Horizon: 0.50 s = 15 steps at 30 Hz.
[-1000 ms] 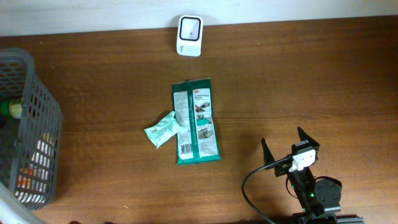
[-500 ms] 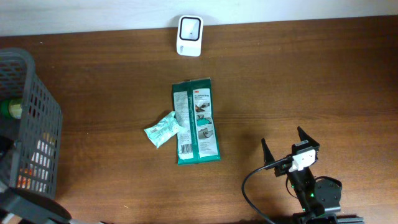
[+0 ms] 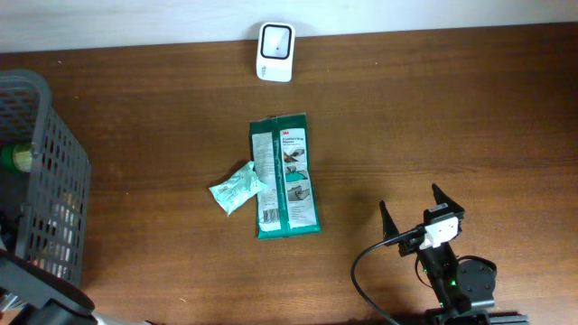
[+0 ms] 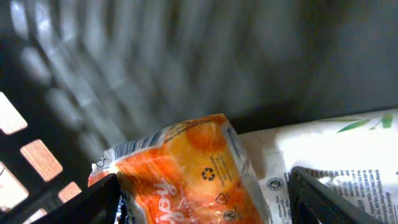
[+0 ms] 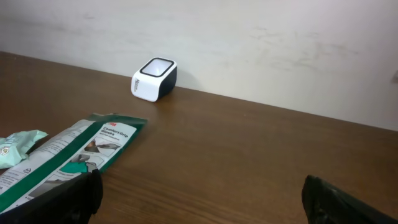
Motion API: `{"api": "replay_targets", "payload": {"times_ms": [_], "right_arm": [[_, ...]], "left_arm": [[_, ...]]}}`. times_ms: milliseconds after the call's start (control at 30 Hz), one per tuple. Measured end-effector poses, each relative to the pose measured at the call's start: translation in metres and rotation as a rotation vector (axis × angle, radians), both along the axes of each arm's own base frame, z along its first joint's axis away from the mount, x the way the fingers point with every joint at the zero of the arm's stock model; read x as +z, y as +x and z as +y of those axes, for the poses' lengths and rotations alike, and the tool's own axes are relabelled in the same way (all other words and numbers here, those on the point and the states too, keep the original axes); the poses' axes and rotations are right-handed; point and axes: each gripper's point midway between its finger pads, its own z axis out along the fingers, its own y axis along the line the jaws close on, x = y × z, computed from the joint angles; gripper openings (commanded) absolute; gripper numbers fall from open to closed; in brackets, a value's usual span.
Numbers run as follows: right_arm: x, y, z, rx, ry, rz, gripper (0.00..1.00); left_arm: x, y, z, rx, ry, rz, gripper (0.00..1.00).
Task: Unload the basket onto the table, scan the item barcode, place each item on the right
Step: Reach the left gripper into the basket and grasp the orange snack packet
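Observation:
The crinkled orange-and-white packet lies between the open black fingers of my left gripper. My left gripper will next stay low inside the basket (image 3: 54,153) and close those fingers onto the sides of the packet.
In the left wrist view my left gripper (image 4: 204,186) is down inside the grey basket (image 3: 54,153), open, its black fingers on either side of an orange packet (image 4: 193,168). The packet touches the left finger; a gap shows at the right one. A white packet (image 4: 336,155) with green print lies beside it. The white barcode scanner (image 3: 275,40) (image 5: 154,79) stands at the table's far edge. My right gripper (image 3: 410,200) (image 5: 200,186) hovers open and empty over the table at the front right.
A green flat pack (image 3: 284,176) (image 5: 68,155) and a small mint sachet (image 3: 237,188) (image 5: 18,146) lie mid-table. A green-capped item (image 3: 16,158) sits in the basket. The left arm's dark body (image 3: 41,293) covers the basket's near corner.
The left arm has moved at the bottom left of the overhead view and now overlaps the basket's near corner. The right arm and the table items have not moved.

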Motion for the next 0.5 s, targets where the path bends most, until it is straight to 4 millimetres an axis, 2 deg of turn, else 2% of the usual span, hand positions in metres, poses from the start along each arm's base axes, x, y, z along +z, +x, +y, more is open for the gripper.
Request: {"api": "replay_targets", "payload": {"times_ms": [33, 133, 233, 300, 400, 467, 500], "right_arm": [[0.000, 0.000, 0.000, 0.000, 0.001, 0.000, 0.98], [0.000, 0.000, 0.000, 0.000, 0.000, 0.000, 0.98], [0.000, 0.000, 0.000, 0.000, 0.001, 0.000, 0.98], [0.000, 0.000, 0.000, 0.000, 0.001, 0.000, 0.98], [0.000, 0.000, 0.000, 0.000, 0.001, 0.000, 0.98], [0.000, 0.000, 0.000, 0.000, 0.000, 0.000, 0.98], [0.000, 0.000, 0.000, 0.000, 0.000, 0.000, 0.98]], "left_arm": [[-0.001, 0.000, 0.001, 0.002, 0.003, 0.000, 0.63], [-0.003, 0.000, 0.002, -0.003, 0.007, 0.003, 0.20], [-0.008, -0.002, 0.002, -0.001, 0.002, 0.016, 0.00], [-0.009, -0.005, 0.001, -0.010, -0.007, 0.037, 0.00], [0.000, -0.009, -0.004, -0.001, -0.040, 0.065, 0.00], [0.014, -0.006, -0.003, 0.009, -0.052, 0.064, 0.00], [0.029, 0.002, 0.004, 0.017, -0.031, 0.036, 0.00]]}}
